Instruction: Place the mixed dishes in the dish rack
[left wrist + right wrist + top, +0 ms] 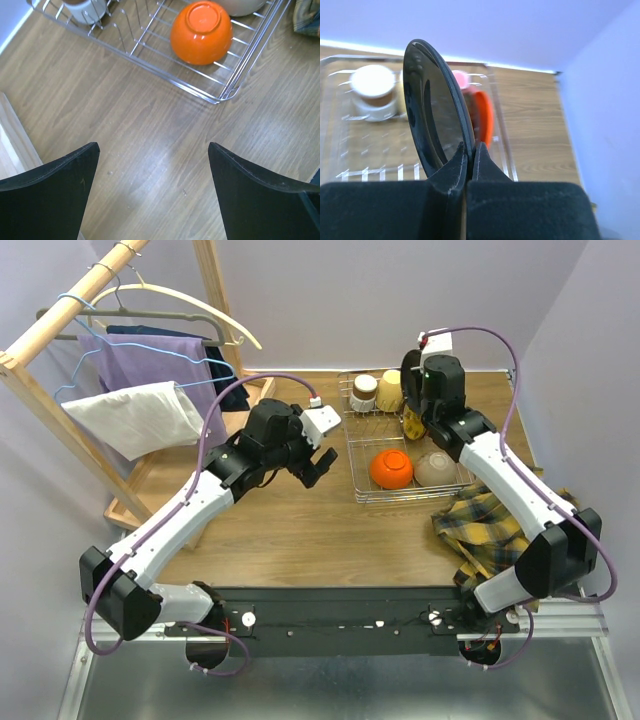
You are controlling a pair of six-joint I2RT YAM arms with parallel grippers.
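The black dish still hangs above the wires, so its rim goes down with my right gripper into the rack's slot beside the yellow dish next and is released.
The silver wire dish rack stands right of the table's middle. In it are an upturned orange bowl, a beige bowl, a white-brown mug and a yellow mug. My right gripper is over the rack's back part, shut on the rim of a black dish held on edge. In the right wrist view the gripper pinches the rim, with an orange-red dish blurred behind. My left gripper is open and empty above bare table left of the rack; the orange bowl lies ahead.
A plaid cloth lies at the right front of the table. A wooden clothes rack with hangers, purple and white garments and a wooden base tray fills the left side. Walls close in at the back and right.
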